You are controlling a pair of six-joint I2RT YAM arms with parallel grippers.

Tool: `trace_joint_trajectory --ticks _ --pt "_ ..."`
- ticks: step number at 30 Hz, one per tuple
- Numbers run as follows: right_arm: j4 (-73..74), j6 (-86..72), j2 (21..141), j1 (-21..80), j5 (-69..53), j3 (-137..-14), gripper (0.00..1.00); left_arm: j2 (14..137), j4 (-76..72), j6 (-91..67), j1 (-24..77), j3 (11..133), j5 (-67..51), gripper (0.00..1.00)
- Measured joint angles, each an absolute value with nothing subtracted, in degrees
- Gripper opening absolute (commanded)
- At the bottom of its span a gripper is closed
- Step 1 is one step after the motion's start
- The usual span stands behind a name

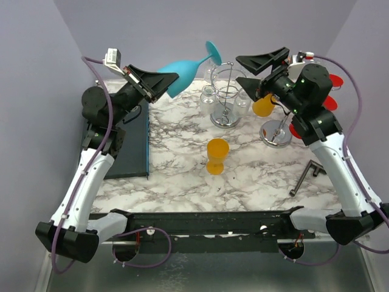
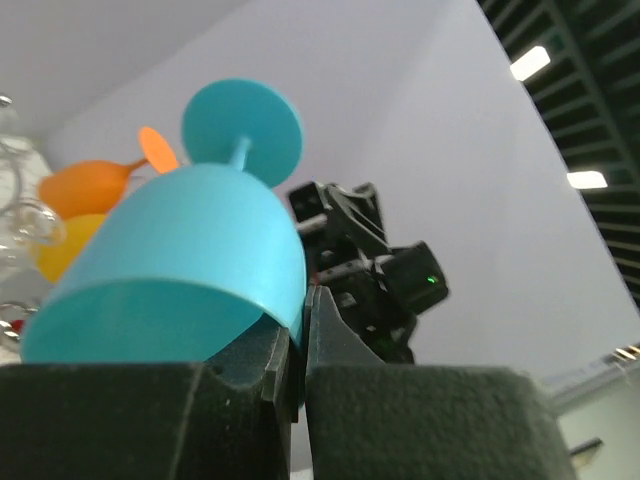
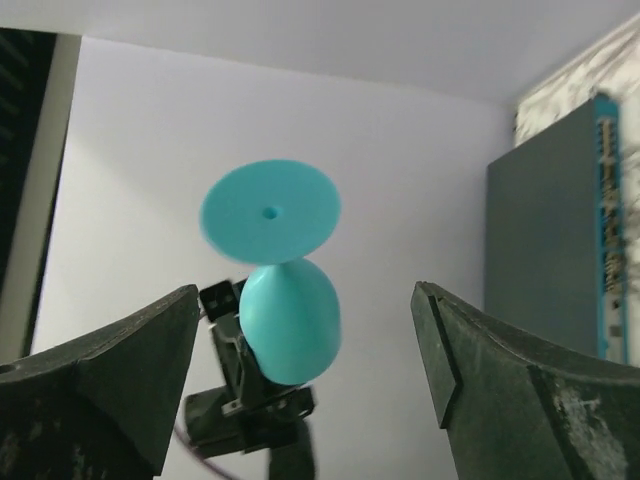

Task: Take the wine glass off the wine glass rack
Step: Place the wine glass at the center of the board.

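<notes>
I will next turn the teal glass foot down with my left gripper, lower it onto the clear, bare marble (image 1: 161, 143) below, beside the dark slab, and release.
A teal wine glass (image 1: 185, 70) hangs in the air, tilted, with its foot pointing up and right. It is left of the wire wine glass rack (image 1: 228, 91) and apart from it. My left gripper (image 1: 171, 80) is shut on the rim of the bowl. In the left wrist view the teal wine glass (image 2: 190, 250) has its wall pinched between the jaws of that gripper (image 2: 300, 335). My right gripper (image 1: 240, 71) is open, just right of the glass's foot and above the rack. In the right wrist view the teal wine glass (image 3: 290, 320) floats beyond the open gripper (image 3: 305, 295), untouched.
An orange glass (image 1: 217, 156) stands mid-table. Another orange glass (image 1: 264, 104) hangs by the right arm over a round metal base (image 1: 276, 135). Clear glasses (image 1: 208, 97) crowd the rack. A dark slab (image 1: 130, 146) lies left, a black L-shaped tool (image 1: 307, 176) right.
</notes>
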State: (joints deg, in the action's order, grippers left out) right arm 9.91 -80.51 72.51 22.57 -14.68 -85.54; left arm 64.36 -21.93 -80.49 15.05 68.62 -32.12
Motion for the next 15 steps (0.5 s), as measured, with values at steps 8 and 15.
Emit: trace_joint_trajectory --ticks 8,15 --pt "24.49 -61.3 70.41 22.55 -1.87 -98.32 1.0 63.61 15.9 -58.98 15.0 86.98 -21.23 0.0" --pt "33.12 -48.62 71.44 22.55 3.18 -103.46 1.0 69.21 38.76 -46.39 15.0 92.07 -13.56 0.0"
